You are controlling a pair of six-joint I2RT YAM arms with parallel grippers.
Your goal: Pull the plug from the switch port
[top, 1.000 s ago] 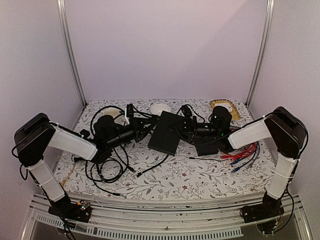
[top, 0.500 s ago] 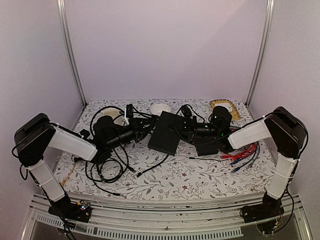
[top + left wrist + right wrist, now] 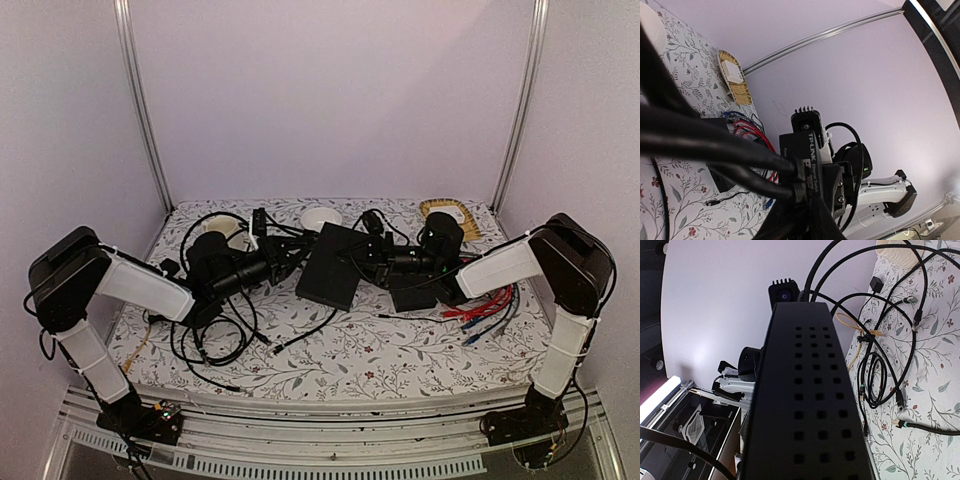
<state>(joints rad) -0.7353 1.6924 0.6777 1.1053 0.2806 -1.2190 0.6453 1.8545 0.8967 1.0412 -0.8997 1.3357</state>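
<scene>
The left gripper pulls the plug over black cables coiled back of the gripper, to the left in the top view, clear of the switch point(image 3: 333, 265), and releases it next.
The switch point(image 3: 333, 265), a flat black box, sits mid-table between my two grippers. In the left wrist view its port edge point(image 3: 816, 150) carries white lettering and two black plugs, one above the other. My left gripper point(image 3: 298, 246) is at that edge, and its dark fingers close round the lower plug point(image 3: 799, 193). My right gripper point(image 3: 362, 254) is shut on the switch's opposite end. The switch's perforated face point(image 3: 807, 390) fills the right wrist view and hides the fingers there.
A shorter black box point(image 3: 412, 293) lies just right of the switch. Red and blue cables point(image 3: 490, 305) lie at the right. Loose black cables point(image 3: 215, 330) coil at the left. A white round object point(image 3: 321, 218) and a wicker tray point(image 3: 447, 215) are at the back.
</scene>
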